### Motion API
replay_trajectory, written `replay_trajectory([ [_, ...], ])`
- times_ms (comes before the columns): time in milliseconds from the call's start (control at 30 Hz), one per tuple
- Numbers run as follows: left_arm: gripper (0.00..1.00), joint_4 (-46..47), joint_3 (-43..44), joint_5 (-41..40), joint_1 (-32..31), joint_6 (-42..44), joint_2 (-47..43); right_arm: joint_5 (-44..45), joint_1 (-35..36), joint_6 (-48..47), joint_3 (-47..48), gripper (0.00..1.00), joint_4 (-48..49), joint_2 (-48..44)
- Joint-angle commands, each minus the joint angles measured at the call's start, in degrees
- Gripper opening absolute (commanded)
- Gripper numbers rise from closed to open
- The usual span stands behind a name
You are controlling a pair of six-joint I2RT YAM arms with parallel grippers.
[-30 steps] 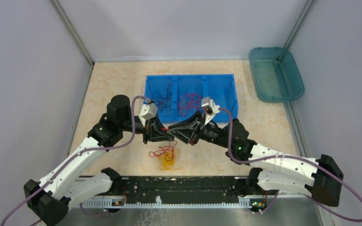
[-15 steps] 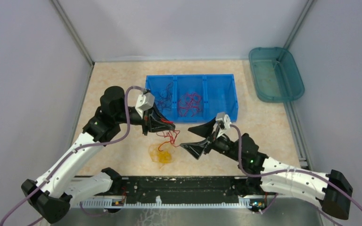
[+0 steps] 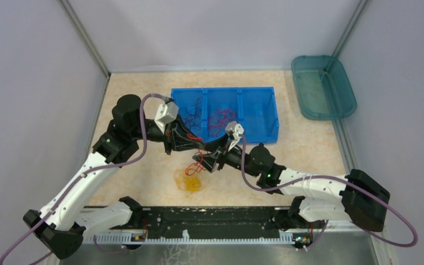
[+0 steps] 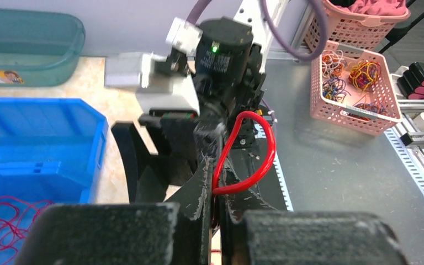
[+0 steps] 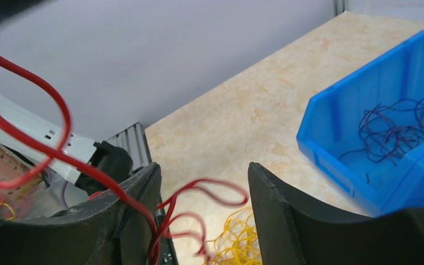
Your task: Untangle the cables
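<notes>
The red cable in my left gripper next needs to move outward over the bin's middle section (image 3: 222, 114) (image 4: 12, 223), then be lowered and released there, because red cables already lie there.
My left gripper (image 3: 192, 144) is shut on a red cable (image 3: 197, 157) and holds it above the table; the pinched loop shows in the left wrist view (image 4: 248, 160) between the shut jaws of that gripper (image 4: 216, 185). The cable hangs down toward a yellow-orange cable pile (image 3: 191, 182) on the table. My right gripper (image 3: 203, 163) is open just below the left one. In the right wrist view its fingers (image 5: 287, 215) stand wide apart (image 5: 201, 174), with the hanging red loops (image 5: 199, 201) between them and the yellow cables (image 5: 237, 240) below.
A blue three-compartment bin (image 3: 265, 110) behind the grippers holds dark cables (image 3: 193, 113) on the left and red cables (image 3: 222, 121) in the middle. A teal tub (image 3: 323, 85) stands at the back right. A pink basket (image 4: 359, 88) of cables sits off the table.
My left gripper lifted the red cable up and left, away from the yellow pile. My right gripper let go, swung right, then came back open around the hanging red cable.
</notes>
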Motion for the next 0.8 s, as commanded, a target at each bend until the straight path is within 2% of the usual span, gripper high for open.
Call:
replay_trajectory([
  [0, 0.0, 0.16, 4.99, 2.55, -0.36, -1.15, 0.77, -1.0, -0.46, 2.75, -0.39, 0.56, 10.12, 2.68],
  [133, 0.0, 1.28, 8.82, 2.23, -0.35, -1.25, 2.14, -1.19, -0.32, 4.29, -2.85, 0.48, 11.54, 4.09],
  [367, 0.0, 1.36, 17.93, 0.44, -0.39, 0.94, 5.07, 1.36, -0.29, 5.65, -9.35, 0.47, 14.29, 3.68],
  [767, 0.0, 1.39, 29.15, -2.55, -0.36, 3.96, 11.82, 7.41, -0.37, 5.13, -15.99, 0.46, 10.77, -2.32],
])
